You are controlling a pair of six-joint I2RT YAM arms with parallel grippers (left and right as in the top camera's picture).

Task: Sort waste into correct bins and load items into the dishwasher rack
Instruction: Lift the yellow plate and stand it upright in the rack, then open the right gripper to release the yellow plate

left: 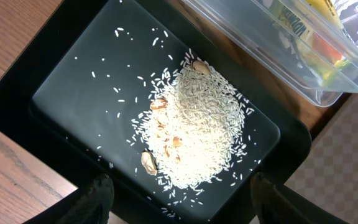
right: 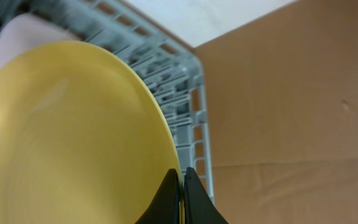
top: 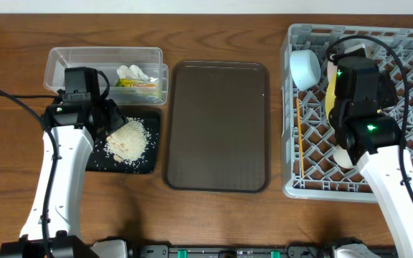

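Next, my right gripper lowers the edge-standing plate and releases its rim. Rack slots by the chopsticks lie below the gripper, to its left in the overhead view.
The grey dishwasher rack [top: 407, 64] stands at the right. My right gripper [right: 182, 186] is shut on the rim of the yellow plate [right: 67, 137], which stands on edge in the rack [right: 185, 118]; a sliver of the plate shows from overhead [top: 330, 93]. A light blue bowl [top: 305, 68] and chopsticks [top: 300, 140] lie in the rack. My left gripper [left: 182, 208] is open over the black tray [left: 61, 99], which holds a rice pile [left: 201, 127]. The clear container [top: 84, 59] holds the white tissue [top: 132, 72] and the snack wrapper [top: 138, 86].
A large dark brown serving tray [top: 217, 125] lies between the black tray and the rack. A pale rounded dish [top: 346, 156] sits in the rack under my right arm. A pinkish bowl [right: 17, 37] shows behind the plate.
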